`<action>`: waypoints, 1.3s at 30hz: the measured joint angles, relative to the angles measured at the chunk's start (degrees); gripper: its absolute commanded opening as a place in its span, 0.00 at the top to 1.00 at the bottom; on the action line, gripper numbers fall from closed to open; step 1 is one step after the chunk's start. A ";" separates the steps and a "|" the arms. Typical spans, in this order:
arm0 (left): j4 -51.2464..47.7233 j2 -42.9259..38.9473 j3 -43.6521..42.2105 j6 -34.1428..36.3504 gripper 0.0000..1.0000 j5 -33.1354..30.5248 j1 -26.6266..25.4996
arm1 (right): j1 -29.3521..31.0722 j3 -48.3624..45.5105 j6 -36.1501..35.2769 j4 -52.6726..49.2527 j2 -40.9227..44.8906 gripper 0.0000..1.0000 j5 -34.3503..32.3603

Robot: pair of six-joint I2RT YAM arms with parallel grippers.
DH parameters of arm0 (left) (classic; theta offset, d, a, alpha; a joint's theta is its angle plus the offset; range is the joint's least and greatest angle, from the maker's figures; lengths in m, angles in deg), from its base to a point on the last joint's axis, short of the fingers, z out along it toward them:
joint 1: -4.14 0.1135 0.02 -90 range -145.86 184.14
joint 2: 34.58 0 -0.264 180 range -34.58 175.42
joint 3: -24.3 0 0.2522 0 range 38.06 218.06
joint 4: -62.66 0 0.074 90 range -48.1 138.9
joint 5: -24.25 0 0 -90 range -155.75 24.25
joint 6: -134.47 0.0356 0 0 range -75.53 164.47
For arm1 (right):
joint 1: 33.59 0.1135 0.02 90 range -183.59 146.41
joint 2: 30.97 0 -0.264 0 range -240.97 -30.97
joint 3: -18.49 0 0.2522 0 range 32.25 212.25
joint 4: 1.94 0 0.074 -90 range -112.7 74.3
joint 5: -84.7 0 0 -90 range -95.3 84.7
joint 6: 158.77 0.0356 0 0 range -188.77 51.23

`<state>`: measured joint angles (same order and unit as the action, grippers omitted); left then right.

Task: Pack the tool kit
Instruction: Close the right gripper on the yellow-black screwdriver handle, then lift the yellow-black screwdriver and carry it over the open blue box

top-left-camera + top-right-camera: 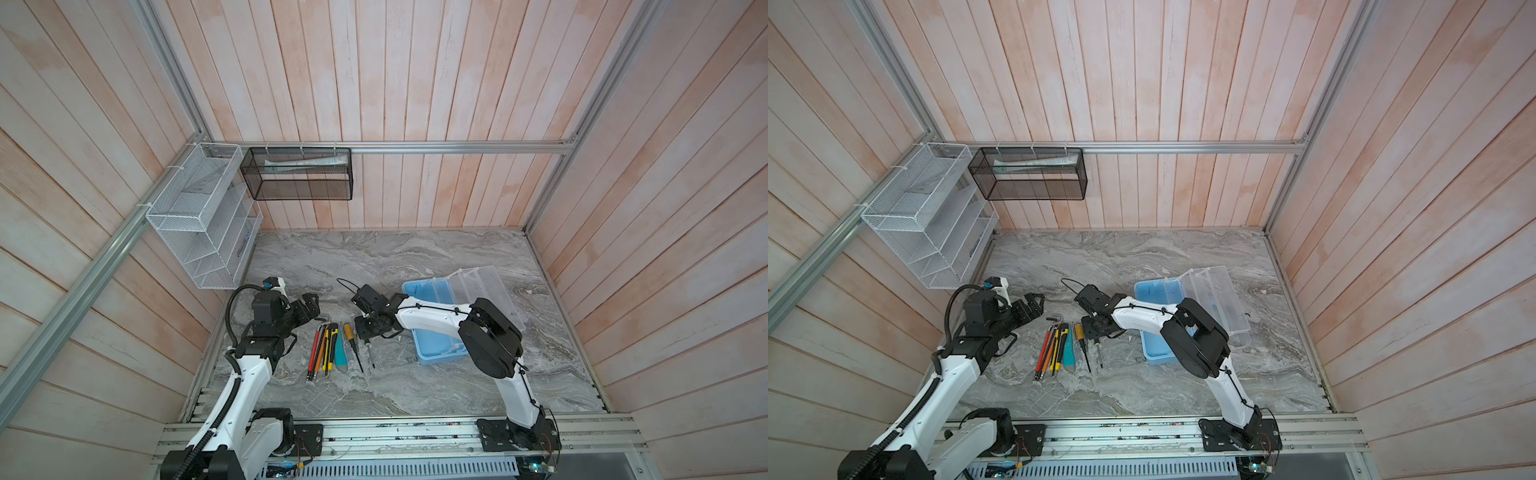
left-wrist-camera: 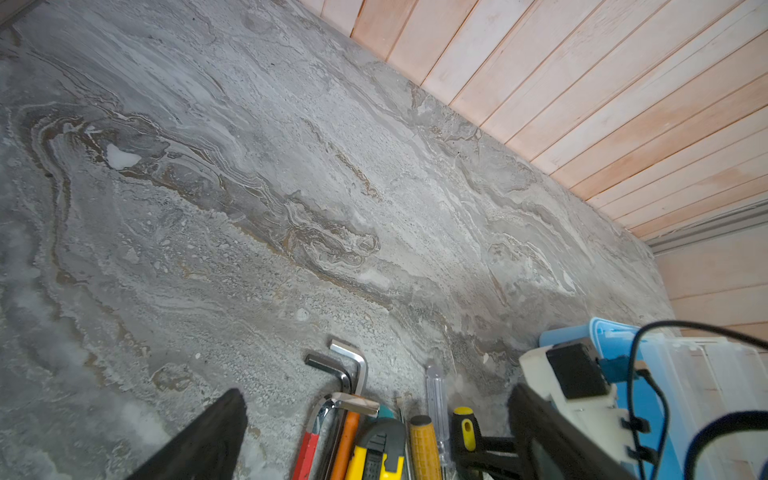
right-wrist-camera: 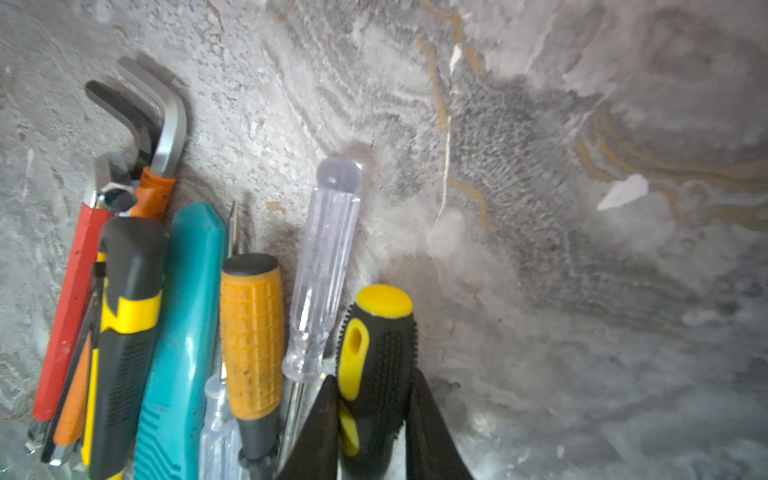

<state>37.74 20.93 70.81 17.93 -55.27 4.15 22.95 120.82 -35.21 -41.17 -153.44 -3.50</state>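
Observation:
The clear lid (image 1: 486, 286) lies beyond the blue box (image 1: 432, 353) from here, so my right gripper should rise across the box and lower the screwdriver into the lid to release it.
The light blue tool kit box (image 1: 432, 353) stands open at the right, its clear lid (image 1: 486, 286) tilted back. A row of tools lies in the middle: hex keys (image 1: 318, 349), a yellow-black utility knife (image 3: 124, 332), a teal knife (image 3: 183, 332), an orange-handled screwdriver (image 3: 251, 332) and a clear-handled one (image 3: 324, 266). My right gripper (image 3: 374, 378) is down at the row's right end, shut on the black-and-yellow screwdriver (image 3: 382, 332), one finger on each side of the handle. The left gripper (image 1: 309, 305) hovers open just left of the hex keys, holding nothing.
A white wire rack (image 1: 199, 216) hangs on the left wall. A black mesh basket (image 1: 299, 174) hangs on the back rail. Wooden walls close in three sides of the marble tabletop (image 1: 374, 257). The right forearm (image 1: 432, 320) crosses over the box's middle.

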 measured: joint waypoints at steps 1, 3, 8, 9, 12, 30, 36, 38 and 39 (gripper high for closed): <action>0.00 0.09 0.00 0.00 0.00 0.11 0.00 | -0.04 0.07 -0.35 -0.20 0.02 0.94 -0.31; 0.02 0.37 0.00 0.00 0.00 0.22 0.00 | -0.28 0.07 -1.05 -0.59 0.35 0.95 -0.63; 0.02 1.18 0.00 0.00 0.00 1.27 0.00 | -3.48 -1.03 -4.24 -1.70 5.81 1.00 -0.68; 0.02 1.29 0.00 0.00 0.00 1.38 0.00 | -4.52 -1.42 -4.98 -1.75 7.54 1.00 -0.68; 0.02 1.64 0.00 -0.02 0.00 1.64 0.00 | -9.27 -2.32 -7.58 -2.25 14.34 1.00 -0.46; 0.04 2.10 0.00 -0.76 0.00 2.14 0.00 | -34.36 -8.79 -23.63 -17.03 36.81 1.00 -11.17; 0.22 3.26 0.02 -1.09 0.00 2.60 0.00 | -36.24 -11.13 -27.71 -19.78 36.83 1.00 -15.74; 0.22 3.65 0.02 -1.09 0.00 2.71 0.00 | -36.41 -11.72 -28.68 -19.76 36.54 1.00 -16.35; 0.22 3.80 0.04 -1.09 0.00 2.71 0.00 | -36.48 -12.02 -29.18 -19.78 36.24 1.00 -16.61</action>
<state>37.96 24.73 70.85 16.84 -52.56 4.15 -13.53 108.80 -64.39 -60.95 -117.20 -20.11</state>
